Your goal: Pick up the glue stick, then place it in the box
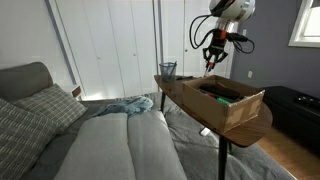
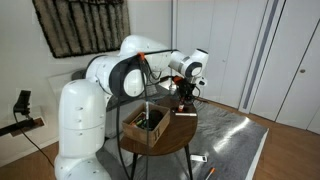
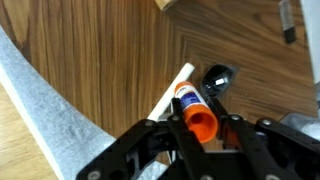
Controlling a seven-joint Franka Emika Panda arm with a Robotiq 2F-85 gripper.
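Observation:
The box's sides stand upright beside the held glue stick, so my gripper should next rise, carry it over to the box's open top (image 2: pixel 150 118) and let go.
My gripper (image 3: pixel 197 125) is shut on the glue stick (image 3: pixel 190 105), a slim white and blue stick with an orange cap that points toward the wrist camera. It is held above the round wooden table (image 3: pixel 110 50). In both exterior views the gripper (image 1: pixel 212 58) (image 2: pixel 184 95) hangs over the table beside the brown cardboard box (image 1: pixel 235 103) (image 2: pixel 146 127), not over it. A corner of the box (image 3: pixel 168 3) shows at the top of the wrist view.
A dark mesh cup (image 1: pixel 167 70) stands at the table's far edge. A white strip (image 3: pixel 172 90) and a dark shiny object (image 3: pixel 217 78) lie on the table under the gripper. A grey sofa (image 1: pixel 60 130) stands beside the table.

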